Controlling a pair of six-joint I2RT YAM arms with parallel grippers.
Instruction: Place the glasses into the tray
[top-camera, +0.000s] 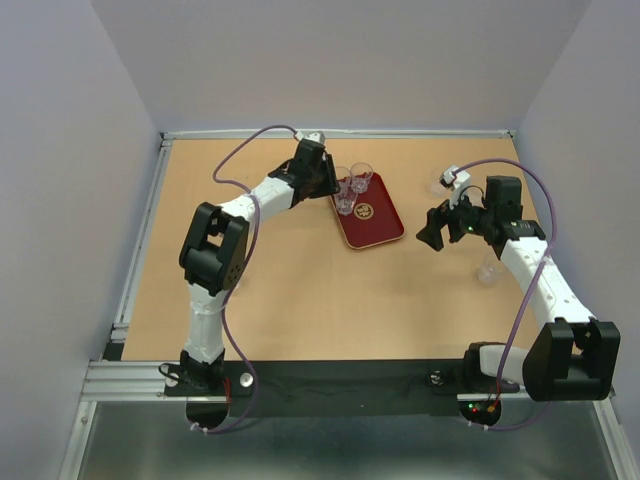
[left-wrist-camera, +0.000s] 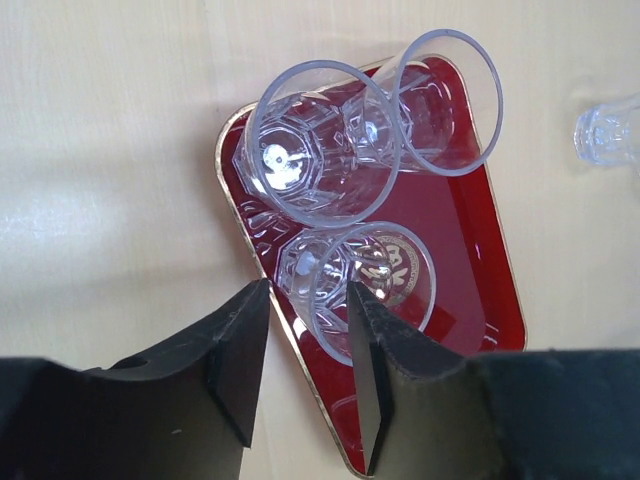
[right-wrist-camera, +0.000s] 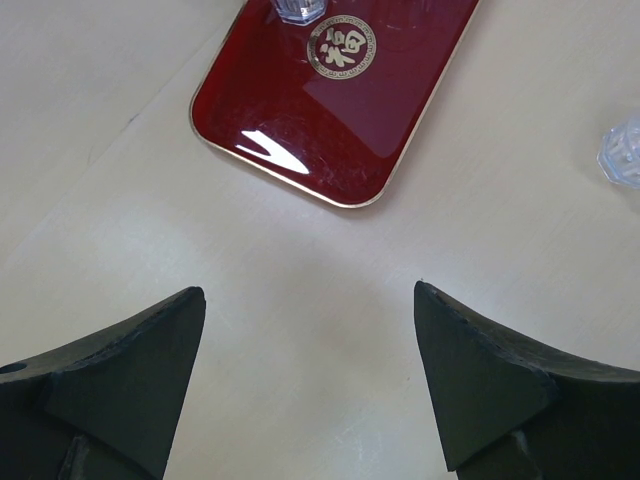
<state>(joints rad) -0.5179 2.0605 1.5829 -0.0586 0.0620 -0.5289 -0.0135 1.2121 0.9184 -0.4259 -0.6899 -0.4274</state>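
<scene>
My right gripper has to swing outward and to its right in the top view onto the rim of a half-hidden glass, because that glass stands there off the tray.
The dark red tray (top-camera: 375, 225) lies at the table's back middle and also shows in the left wrist view (left-wrist-camera: 470, 270) and the right wrist view (right-wrist-camera: 300, 100). Three clear glasses stand on its far end: one (left-wrist-camera: 320, 140), a second (left-wrist-camera: 440, 100) and a third (left-wrist-camera: 365, 285) by the gold emblem. My left gripper (top-camera: 328, 185) hovers over the tray's left rim, its jaws (left-wrist-camera: 305, 365) open, the right fingertip just in front of the third glass's rim. My right gripper (top-camera: 432, 232) is wide open and empty (right-wrist-camera: 310, 380) above bare table near the tray's near end.
One loose glass (top-camera: 441, 183) stands on the table right of the tray, seen also in the left wrist view (left-wrist-camera: 608, 130) and the right wrist view (right-wrist-camera: 625, 150). Another glass (top-camera: 490, 270) stands by the right forearm. Grey walls enclose the table.
</scene>
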